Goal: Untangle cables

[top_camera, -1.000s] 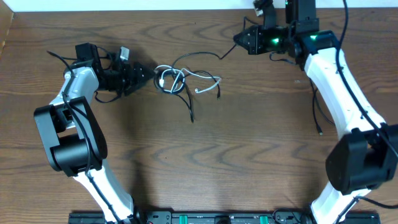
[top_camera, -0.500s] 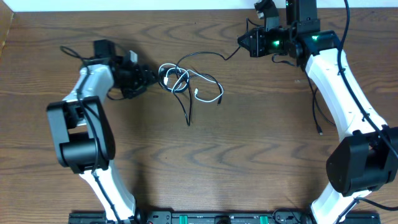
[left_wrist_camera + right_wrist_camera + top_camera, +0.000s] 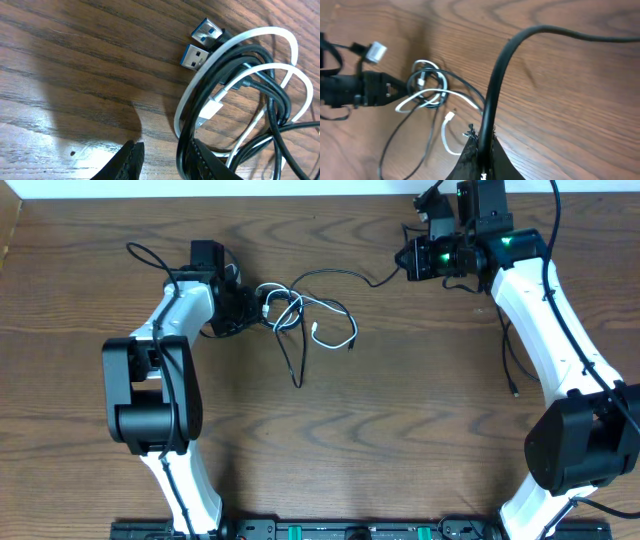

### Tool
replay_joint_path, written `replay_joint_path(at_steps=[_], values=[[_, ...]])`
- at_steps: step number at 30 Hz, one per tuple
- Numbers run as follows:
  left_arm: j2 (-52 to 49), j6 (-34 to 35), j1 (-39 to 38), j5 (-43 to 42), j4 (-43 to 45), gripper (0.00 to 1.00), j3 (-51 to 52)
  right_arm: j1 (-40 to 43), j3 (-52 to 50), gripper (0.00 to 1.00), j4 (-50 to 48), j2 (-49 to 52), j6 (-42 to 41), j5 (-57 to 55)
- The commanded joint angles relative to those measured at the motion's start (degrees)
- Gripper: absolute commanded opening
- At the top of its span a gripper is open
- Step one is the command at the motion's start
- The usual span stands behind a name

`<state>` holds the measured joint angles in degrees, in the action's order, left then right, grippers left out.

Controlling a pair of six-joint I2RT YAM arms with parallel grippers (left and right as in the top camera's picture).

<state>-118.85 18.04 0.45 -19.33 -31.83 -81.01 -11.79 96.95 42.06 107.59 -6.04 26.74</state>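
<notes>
Bare wood clear of the tangle [image 3: 486, 326] is below my right gripper and to its right in the overhead view. I will pull the cable across to it next, lower it and let it go.
The cables [image 3: 290, 308] lie in a tangle at the table's upper middle: black loops wound with a white cable [image 3: 340, 315]. My left gripper [image 3: 255, 305] is at the tangle's left edge. In the left wrist view its jaws [image 3: 162, 150] stand apart at the edge of the cables. A black strand [image 3: 186, 145] runs along the inside of the right finger [image 3: 202, 160]. Two blue USB plugs [image 3: 200, 42] lie just ahead. My right gripper [image 3: 408, 260] [image 3: 482, 145] is shut on a black cable [image 3: 492, 95] that stretches left to the tangle [image 3: 427, 85].
A loose black tail [image 3: 293, 360] trails from the tangle toward the table's middle. Thicker arm wires [image 3: 140, 255] hang beside the right arm [image 3: 510, 370] and loop behind the left arm. The table's far edge [image 3: 200, 196] runs just beyond both grippers.
The left arm has swung right up to the tangle and its jaws have narrowed. The right gripper has edged right with its cable, and the tangle has shifted slightly right.
</notes>
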Motion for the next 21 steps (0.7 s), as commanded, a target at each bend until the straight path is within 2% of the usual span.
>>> replay_joint_path(at_steps=[1,10,15,21], values=[[-0.76,0.31,-0.04,2.56,0.09,0.34,0.33,0.90,-0.09,0.01,0.68,-1.20,0.98,-2.82],[-1.42,0.31,-0.07,3.91,0.48,0.34,0.33,1.55,-0.09,0.01,2.60,-1.20,1.03,-3.39],[-1.97,0.31,-0.04,6.56,0.48,0.08,0.33,2.89,-0.09,0.01,3.26,-1.20,0.57,-3.02],[-2.16,0.31,-0.17,6.56,0.68,0.09,0.33,3.17,-0.09,0.01,3.67,-1.20,0.55,-1.27]])
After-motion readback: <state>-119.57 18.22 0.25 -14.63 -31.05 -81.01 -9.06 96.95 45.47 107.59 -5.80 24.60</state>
